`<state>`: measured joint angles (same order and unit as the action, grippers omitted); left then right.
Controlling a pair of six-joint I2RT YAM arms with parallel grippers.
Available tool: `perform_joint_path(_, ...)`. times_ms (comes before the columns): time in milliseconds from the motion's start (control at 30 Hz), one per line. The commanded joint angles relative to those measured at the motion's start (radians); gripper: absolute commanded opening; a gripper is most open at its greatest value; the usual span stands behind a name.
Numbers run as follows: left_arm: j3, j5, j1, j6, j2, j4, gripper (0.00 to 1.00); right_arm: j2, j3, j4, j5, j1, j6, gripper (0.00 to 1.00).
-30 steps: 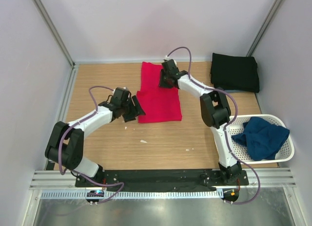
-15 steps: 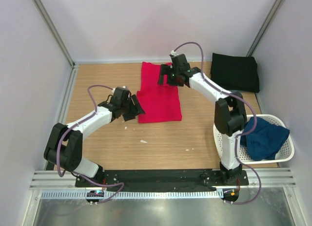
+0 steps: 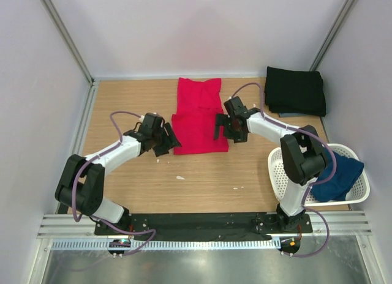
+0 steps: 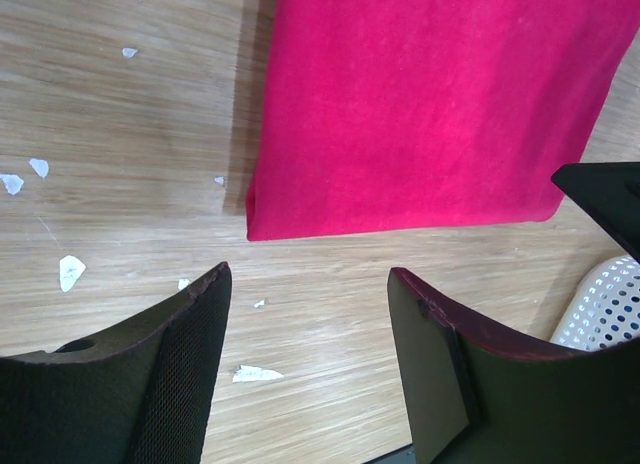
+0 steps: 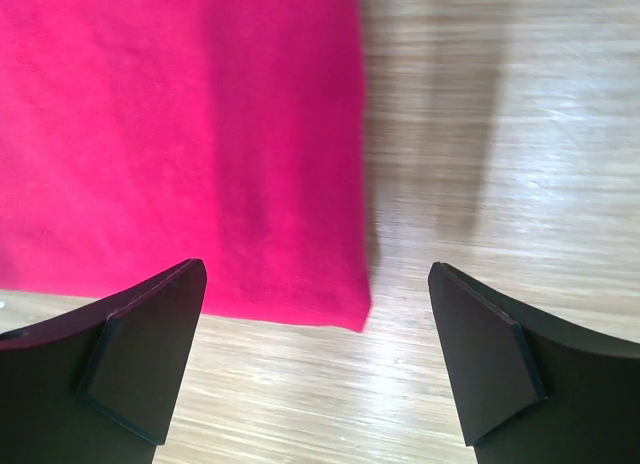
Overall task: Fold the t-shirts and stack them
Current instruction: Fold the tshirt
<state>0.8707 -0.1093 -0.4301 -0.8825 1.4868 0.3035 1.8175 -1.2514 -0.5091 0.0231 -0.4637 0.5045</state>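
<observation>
The red t-shirt's near corner gets pinched between my right gripper's open fingers next, once my right gripper moves down and slightly back.
The red t-shirt [image 3: 199, 115] lies folded flat in the middle of the table. My left gripper [image 3: 168, 141] is open just off its near left corner and holds nothing; in the left wrist view the red t-shirt [image 4: 430, 104] lies beyond the left gripper [image 4: 310, 314]. My right gripper [image 3: 225, 132] stands wide open over the shirt's near right corner, with the red t-shirt [image 5: 180, 134] corner ahead of the empty right gripper [image 5: 318, 314]. A black t-shirt [image 3: 295, 91] lies folded at the back right. A navy t-shirt [image 3: 343, 174] sits crumpled in the basket.
The white perforated basket [image 3: 280, 172] stands at the right, partly behind the right arm; its rim [image 4: 612, 309] shows in the left wrist view. Small white scraps [image 4: 70, 272] dot the wood near the left gripper. Walls close in the table on three sides.
My right gripper has opened and moved from the red shirt's far part down to its near right corner. The left gripper has barely moved.
</observation>
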Motion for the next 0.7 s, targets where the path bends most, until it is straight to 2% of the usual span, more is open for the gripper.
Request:
perform_joint_path(0,-0.019,-0.009,-0.002,-0.021,-0.025,-0.026,0.65,-0.08,0.013,0.027,-0.083,0.0,0.052,1.0)
perform_joint_path(267,-0.036,-0.023,-0.004,-0.041,0.026,-0.061,0.61,-0.055,0.061,0.129,-0.046,0.002,0.12,0.99)
perform_joint_path(433,-0.015,-0.013,0.001,-0.03,0.076,-0.063,0.56,-0.032,0.076,0.126,-0.009,0.002,0.144,0.92)
perform_joint_path(667,0.022,-0.018,0.001,-0.023,0.151,-0.067,0.53,-0.106,0.173,0.101,-0.017,0.002,0.177,0.79)
